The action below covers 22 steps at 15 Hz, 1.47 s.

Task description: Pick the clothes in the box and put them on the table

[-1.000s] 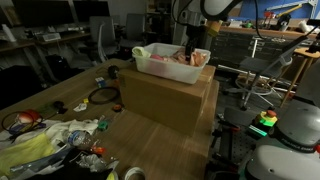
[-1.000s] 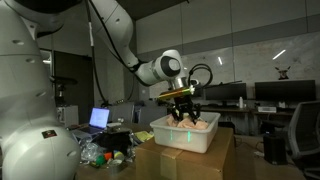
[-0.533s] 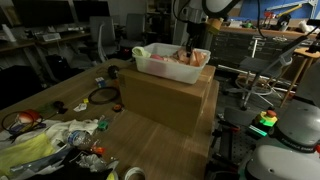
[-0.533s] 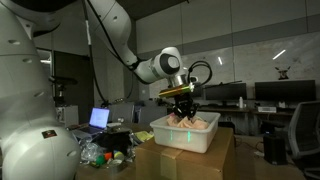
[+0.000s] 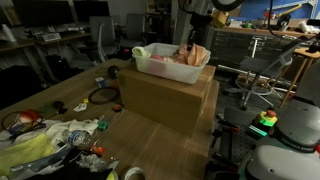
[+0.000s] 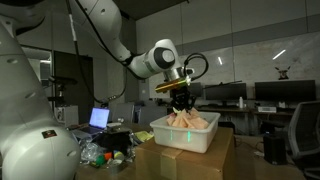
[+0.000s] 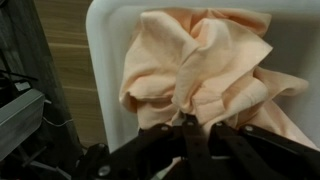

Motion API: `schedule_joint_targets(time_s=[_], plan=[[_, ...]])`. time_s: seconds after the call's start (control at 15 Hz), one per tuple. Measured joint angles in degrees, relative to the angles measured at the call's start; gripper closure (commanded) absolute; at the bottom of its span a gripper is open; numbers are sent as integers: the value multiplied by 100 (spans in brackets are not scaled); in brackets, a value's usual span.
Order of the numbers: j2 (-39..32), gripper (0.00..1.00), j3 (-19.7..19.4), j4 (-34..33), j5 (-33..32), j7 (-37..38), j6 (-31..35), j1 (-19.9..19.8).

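Note:
My gripper will next lift the peach-coloured cloth (image 5: 196, 54) from the bin, swing it past the cardboard box over the bare tabletop and release it, since that spot is clear.
A peach-coloured cloth (image 7: 200, 60) lies bunched in a white bin (image 7: 100, 60), and I see other cloths too. My gripper (image 7: 188, 122) is shut on a fold of it at the middle, with the cloth pulled up into a peak. In both exterior views the gripper (image 5: 194, 33) (image 6: 181, 100) hangs just above the bin (image 5: 160, 65) (image 6: 185, 137), with the cloth (image 5: 196, 54) (image 6: 186, 118) drawn up under it. The bin stands on a cardboard box (image 5: 165, 95) that rests on the wooden table (image 5: 150, 145).
Plastic bags and small items (image 5: 45, 135) and a black ring (image 5: 101, 96) clutter the table's near-left part. A white robot base (image 5: 290, 140) stands at the right. A laptop (image 6: 100, 118) sits behind more clutter (image 6: 110, 155).
The gripper has closed on the cloth inside the bin and risen a little, drawing the cloth up with it.

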<state>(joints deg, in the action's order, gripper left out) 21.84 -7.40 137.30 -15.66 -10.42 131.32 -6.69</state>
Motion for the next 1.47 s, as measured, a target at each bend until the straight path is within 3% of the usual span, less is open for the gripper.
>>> schedule_joint_targets(time_s=[0.67,1.47], plan=[[1150,96,195,308,59,7,642,252],[2301,96,532,-171,584,151,635,608]])
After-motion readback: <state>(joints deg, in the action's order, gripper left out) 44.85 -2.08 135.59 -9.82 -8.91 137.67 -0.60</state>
